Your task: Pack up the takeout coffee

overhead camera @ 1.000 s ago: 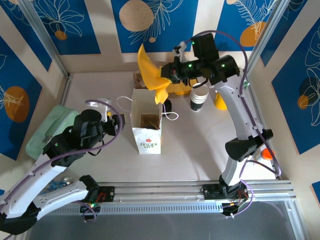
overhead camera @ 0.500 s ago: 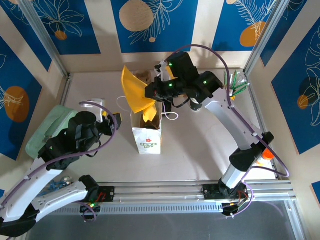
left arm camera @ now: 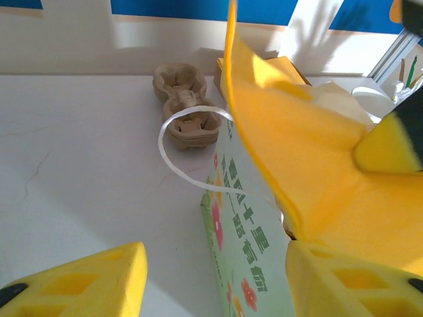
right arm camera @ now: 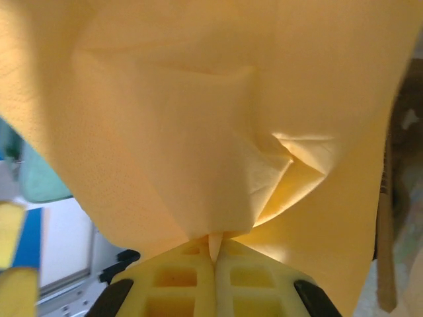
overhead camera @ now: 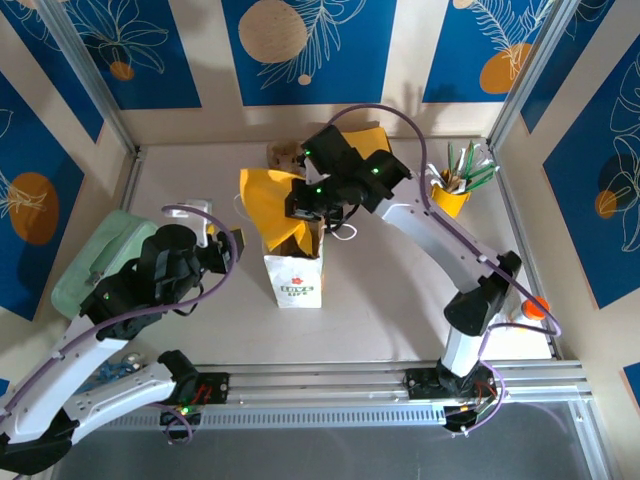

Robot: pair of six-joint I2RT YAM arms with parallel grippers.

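Note:
Next, my right gripper moves down into the bag's opening (overhead camera: 291, 246) below it, since the napkin (overhead camera: 268, 200) still hangs above the bag's rim. Then it releases the napkin's fold inside.
My right gripper (right arm camera: 215, 254) is shut on a pinched fold of a yellow napkin (right arm camera: 198, 119). In the top view that gripper (overhead camera: 306, 206) holds the napkin (overhead camera: 268, 200) just over the open mouth of the white paper bag (overhead camera: 294, 278). My left gripper (overhead camera: 226, 247) stands open to the bag's left. In its wrist view the left gripper (left arm camera: 215, 284) has the bag's printed side (left arm camera: 254, 244) between its spread fingers. A white round rim (left arm camera: 374, 96) beyond the napkin looks like the stack of paper cups. From above the right arm covers that spot.
The brown pulp carrier (overhead camera: 282, 154) (left arm camera: 185, 99) lies behind the bag. A yellow cup of utensils (overhead camera: 452, 190) stands at the back right. A green pad (overhead camera: 85, 262) lies at the left edge. The bag's white handles (left arm camera: 173, 142) hang loose.
The right arm has swung left from the back right and lowered the napkin onto the bag's mouth. The left arm has barely moved.

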